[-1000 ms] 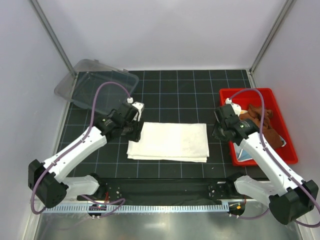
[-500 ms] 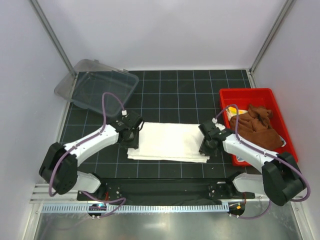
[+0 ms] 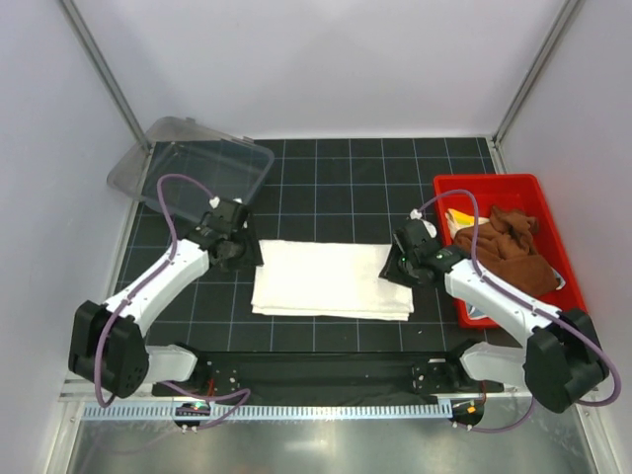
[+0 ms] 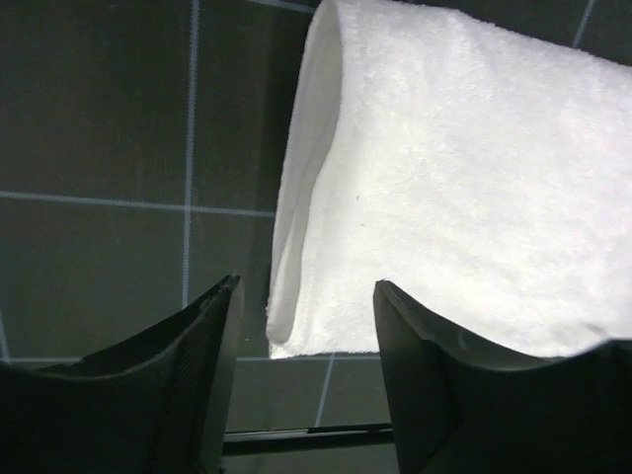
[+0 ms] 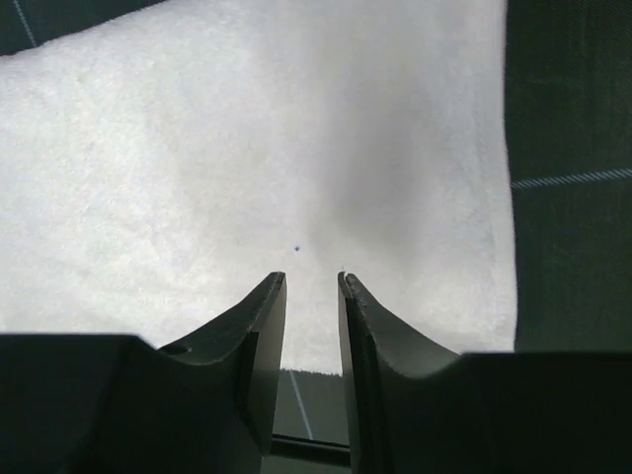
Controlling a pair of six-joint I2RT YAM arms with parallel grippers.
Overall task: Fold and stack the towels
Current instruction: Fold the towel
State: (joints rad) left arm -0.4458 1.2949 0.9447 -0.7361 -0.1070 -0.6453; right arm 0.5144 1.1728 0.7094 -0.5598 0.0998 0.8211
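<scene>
The towel's layers show along the towel's short edge (image 3: 257,279) (image 4: 298,242) below my open left gripper, so next I need to lower my left gripper astride that edge and close on the stacked layers.
A cream-white towel (image 3: 331,279) lies folded into a flat rectangle in the middle of the black grid mat. My left gripper (image 3: 240,255) is low at its left edge. In the left wrist view it (image 4: 306,286) is open, and the folded towel corner (image 4: 444,178) lies just past its tips, untouched. My right gripper (image 3: 398,269) hovers over the towel's right end. Its jaws (image 5: 312,281) stand a narrow gap apart above the terry surface (image 5: 247,148), with nothing pinched. A rust-brown towel (image 3: 509,247), a yellow one (image 3: 459,217) and a light-blue one (image 3: 481,311) lie in the red bin.
The red bin (image 3: 491,181) stands at the right edge of the mat, close to the right arm. A clear plastic tub (image 3: 193,170) sits tilted at the back left corner. Grey walls enclose the mat on three sides.
The left gripper has backed off the towel's left edge toward the back left and opened wider. The right gripper dropped from beside the bin to the towel's right end.
</scene>
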